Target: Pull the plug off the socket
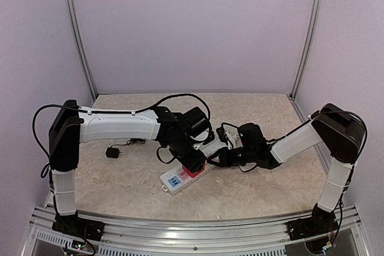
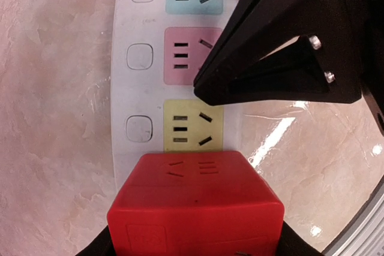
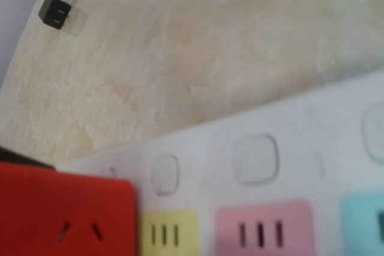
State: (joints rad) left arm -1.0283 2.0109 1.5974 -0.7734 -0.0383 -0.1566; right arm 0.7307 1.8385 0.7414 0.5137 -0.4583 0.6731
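Note:
My left gripper lifts the plug off the power strip (image 3: 288,130) next, carries it left in the top view to clear tabletop and lowers to release it.
The socket (image 1: 171,182) is a long white power strip lying slantwise mid-table, with blue, pink and yellow outlet faces showing in the left wrist view (image 2: 129,28). A red cube plug (image 1: 193,171) sits on it beside the yellow face (image 2: 193,125). My left gripper (image 1: 193,163) is shut on the red plug (image 2: 195,205), with dark fingers on both its sides. My right gripper (image 1: 217,157) rests on the strip by the pink face; one black finger (image 2: 288,46) shows. The right wrist view is pressed close to the strip (image 3: 288,130) and the plug (image 3: 60,214), and its own fingers are out of sight.
A small black adapter (image 1: 112,152) with a thin cable lies on the table left of the strip and also shows in the right wrist view (image 3: 55,11). Black cables loop behind the arms. White walls and metal posts enclose the table.

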